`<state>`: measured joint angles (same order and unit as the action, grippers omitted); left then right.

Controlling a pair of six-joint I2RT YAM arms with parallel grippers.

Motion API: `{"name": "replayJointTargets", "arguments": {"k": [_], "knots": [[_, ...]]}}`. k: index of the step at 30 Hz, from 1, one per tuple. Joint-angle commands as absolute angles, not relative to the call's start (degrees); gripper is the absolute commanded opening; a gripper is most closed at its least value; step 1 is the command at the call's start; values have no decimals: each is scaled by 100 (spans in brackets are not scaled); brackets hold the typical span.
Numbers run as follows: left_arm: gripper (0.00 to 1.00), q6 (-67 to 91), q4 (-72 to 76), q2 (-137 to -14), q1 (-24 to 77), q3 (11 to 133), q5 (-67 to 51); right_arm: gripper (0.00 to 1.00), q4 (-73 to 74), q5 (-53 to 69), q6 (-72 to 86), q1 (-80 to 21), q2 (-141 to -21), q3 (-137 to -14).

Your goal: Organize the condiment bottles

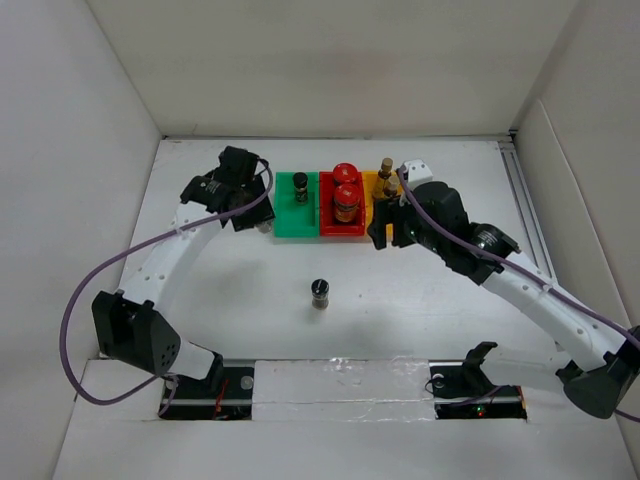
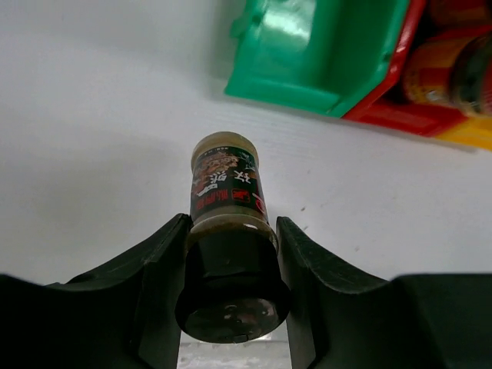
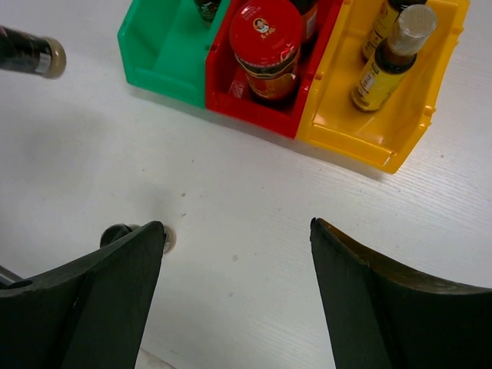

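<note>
The green bin's open bottom is below my left gripper and to its right in the top view. My left gripper should move across and down toward it next.
My left gripper [image 2: 231, 257] is shut on the black cap of a short dark bottle [image 2: 224, 181], left of the green bin [image 1: 290, 222]. The bottle's base points away from the wrist. In the green bin stands one black-capped bottle [image 1: 301, 187]. Two red-capped jars [image 1: 347, 200] fill the red bin [image 1: 328, 228]. Two slim yellow-labelled bottles [image 3: 388, 58] stand in the yellow bin [image 3: 369, 134]. Another black-capped bottle [image 1: 320, 293] stands alone mid-table. My right gripper [image 1: 390, 236] hangs open over the table in front of the yellow bin, nothing between its fingers.
The three bins sit side by side at the back middle of the white table [image 1: 230, 300]. White walls close in the left, back and right sides. A rail [image 1: 525, 200] runs along the right edge.
</note>
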<state>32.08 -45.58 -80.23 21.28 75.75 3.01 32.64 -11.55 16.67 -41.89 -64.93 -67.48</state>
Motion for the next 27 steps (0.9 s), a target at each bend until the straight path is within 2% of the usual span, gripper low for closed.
{"name": "replayJointTargets", "arguments": {"k": [1, 4, 10, 18, 27], "knots": [[0, 2787, -4650, -8557, 2136, 8618, 80, 81, 3146, -1152, 1678, -4017, -6556, -7075], [0, 2681, -4518, -8857, 2136, 8884, -219, 81, 3217, -1108, 1687, -3859, -6618, -7163], [0, 2303, -5027, -10008, 2136, 10421, -71, 81, 3516, -1222, 1828, -3858, -6496, -7365], [0, 2057, -5546, -10889, 2136, 11390, 325, 82, 3709, -1169, 1907, -3806, -6276, -7400], [0, 1934, -5888, -11847, 2136, 12559, 115, 82, 3832, -1222, 1916, -3806, -6372, -7462]]}}
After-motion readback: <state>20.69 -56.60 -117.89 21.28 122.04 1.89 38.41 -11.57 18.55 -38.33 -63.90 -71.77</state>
